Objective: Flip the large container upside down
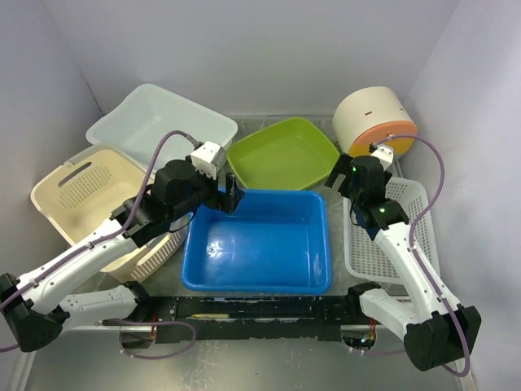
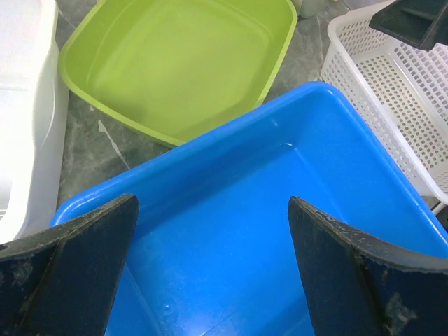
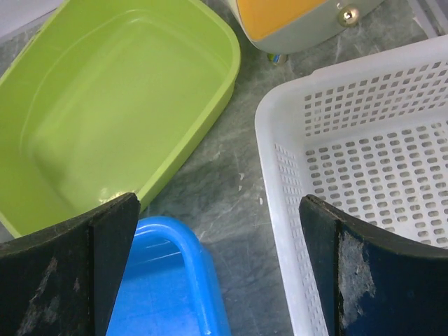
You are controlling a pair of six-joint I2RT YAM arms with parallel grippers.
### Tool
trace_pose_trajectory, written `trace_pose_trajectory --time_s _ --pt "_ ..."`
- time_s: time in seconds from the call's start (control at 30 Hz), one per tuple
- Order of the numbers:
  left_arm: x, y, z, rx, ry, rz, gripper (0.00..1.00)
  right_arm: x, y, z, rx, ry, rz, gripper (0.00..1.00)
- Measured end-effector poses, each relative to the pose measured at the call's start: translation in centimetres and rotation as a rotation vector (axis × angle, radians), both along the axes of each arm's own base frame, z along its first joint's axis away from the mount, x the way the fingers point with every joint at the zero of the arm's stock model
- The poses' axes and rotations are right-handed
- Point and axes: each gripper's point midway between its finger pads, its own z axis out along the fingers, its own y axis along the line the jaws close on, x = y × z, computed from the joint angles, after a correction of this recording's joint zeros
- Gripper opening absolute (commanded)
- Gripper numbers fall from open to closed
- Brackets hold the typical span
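Note:
I will move my right gripper back and down onto the white perforated tray's rim [image 1: 347,224] beside the blue container [image 1: 259,243], since that rim is still well below its open fingers.
The large blue container [image 1: 259,243] stands upright and empty in the middle of the table. My left gripper [image 1: 230,198] is open and hovers over its far left rim; in the left wrist view the gripper [image 2: 213,234] frames the blue inside wall [image 2: 280,210], holding nothing. My right gripper [image 1: 339,181] is open and empty just beyond the container's far right corner. In the right wrist view the gripper [image 3: 217,238] sits above bare table, with the blue corner [image 3: 168,280] under its left finger.
A green tub [image 1: 281,155] lies right behind the blue one. A white perforated tray [image 1: 391,236] is on the right, a round cream container with orange lid [image 1: 374,118] at back right, a white tub [image 1: 159,122] and a cream basket [image 1: 89,195] on the left.

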Motion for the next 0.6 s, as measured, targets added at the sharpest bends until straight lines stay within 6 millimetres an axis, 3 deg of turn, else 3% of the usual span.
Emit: trace_pose_trajectory --time_s 0.17,0.33,0.47,0.6 --pt "-0.2 0.3 0.3 -0.004 -0.014 -0.004 1.0 -0.1 -0.4 -0.1 -0.008 0.002 -0.025 1.0" --pt "-0.4 -1.2 -0.8 0.015 0.018 -0.069 0.99 -0.4 -0.9 -0.4 -0.021 0.021 -0.047 1.0" --pt "-1.9 -4.1 -3.0 0.054 0.059 -0.154 0.99 -1.0 -1.1 -1.1 -0.036 0.054 -0.049 1.0" --pt "-5.3 -7.9 -4.3 0.086 0.054 -0.258 1.0 -2.1 -1.4 -2.2 -0.047 0.118 -0.05 1.0"
